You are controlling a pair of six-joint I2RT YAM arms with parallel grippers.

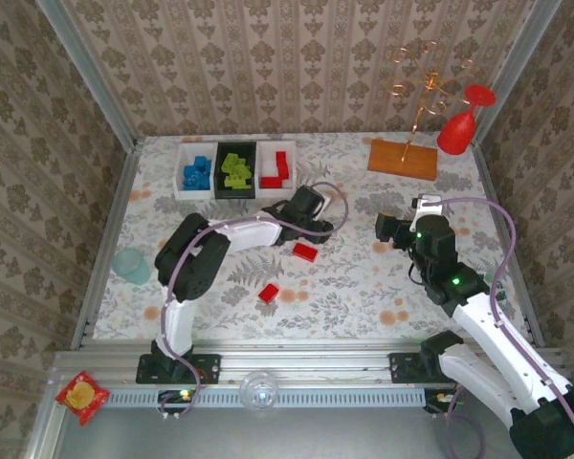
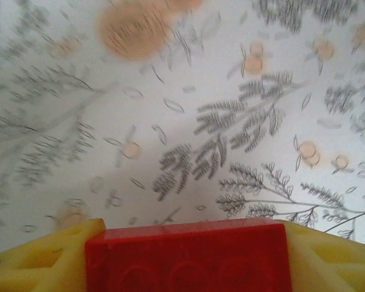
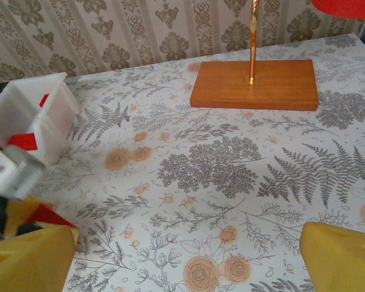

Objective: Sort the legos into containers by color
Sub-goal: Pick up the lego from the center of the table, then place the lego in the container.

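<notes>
My left gripper is holding the red lego and should swing outward over the white container with red legos to let go of it inside. That same-color container stands outward of the gripper.
My left gripper (image 2: 188,246) is shut on a red lego (image 2: 188,258), which sits between its yellow fingers (image 2: 42,261) with the floral table blurred behind it. From above, that gripper (image 1: 318,228) hangs mid-table in front of the containers. Two more red legos (image 1: 304,251) (image 1: 268,293) lie loose on the cloth. At the back left stand a white container (image 1: 184,187) with blue legos, a black one (image 1: 220,167) with green legos, and a white one (image 1: 289,158) with red legos. My right gripper (image 1: 390,229) (image 3: 188,261) is open with nothing between its fingers.
A wooden stand base (image 1: 402,158) (image 3: 254,84) with a gold rack and a red wine glass (image 1: 464,120) occupy the back right. A pale teal cup (image 1: 131,265) sits at the left edge. The red-lego container (image 3: 30,115) is at the right wrist view's left.
</notes>
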